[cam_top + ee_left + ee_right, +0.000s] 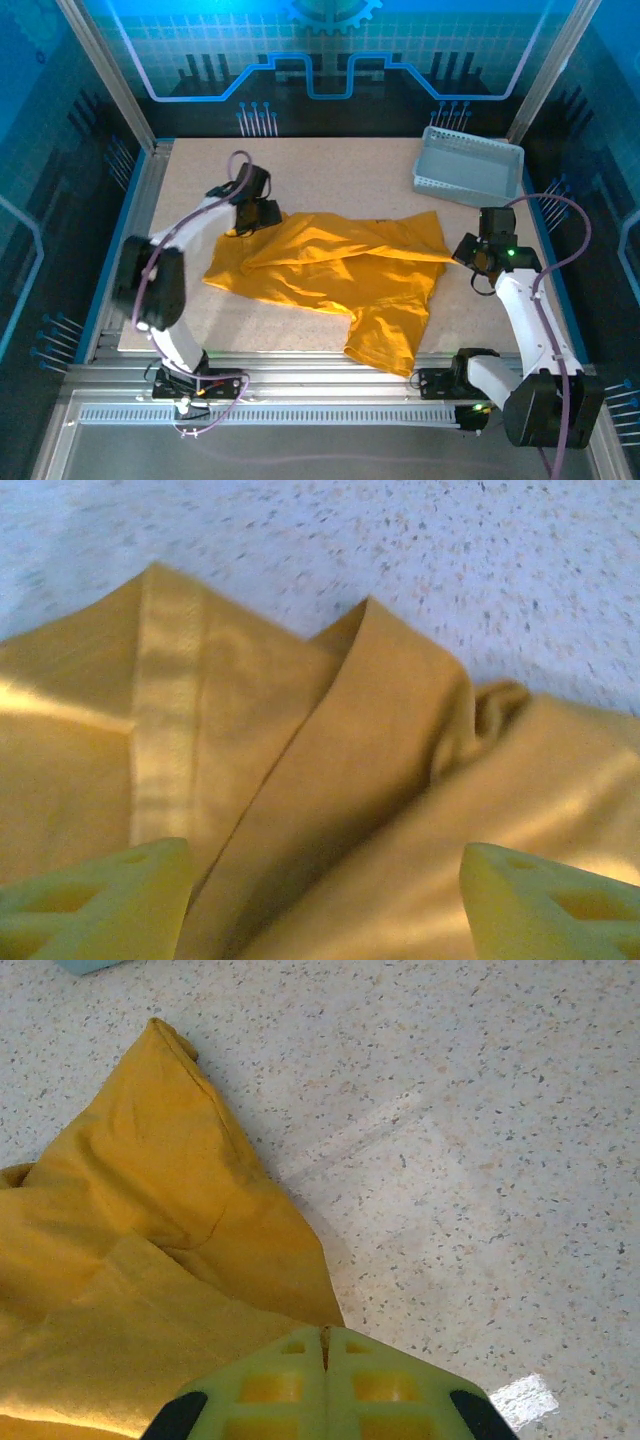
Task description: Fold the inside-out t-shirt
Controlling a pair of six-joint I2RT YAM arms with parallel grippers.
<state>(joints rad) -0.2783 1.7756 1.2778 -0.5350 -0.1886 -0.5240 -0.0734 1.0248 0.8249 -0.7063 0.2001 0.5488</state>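
Note:
The t-shirt's loose end (238,267) gets the left gripper's open fingers next, as they draw back and down onto it, opposite my right gripper's pinch.
The inside-out t-shirt (330,265) is mustard yellow and lies crumpled across the middle of the table, with one part hanging toward the front edge. My left gripper (262,212) hovers over its back left edge. In the left wrist view the left gripper (325,880) is open, its fingers wide apart above a folded hem of the t-shirt (380,730), holding nothing. My right gripper (468,250) is at the shirt's right edge. In the right wrist view the right gripper (323,1330) is shut, with the edge of the t-shirt (130,1260) pinched at its tip.
A pale grey perforated basket (468,165) stands at the back right corner, behind the right arm. Bare speckled tabletop (330,175) stretches behind the shirt. Metal frame rails (140,200) border the table on the left, right and front.

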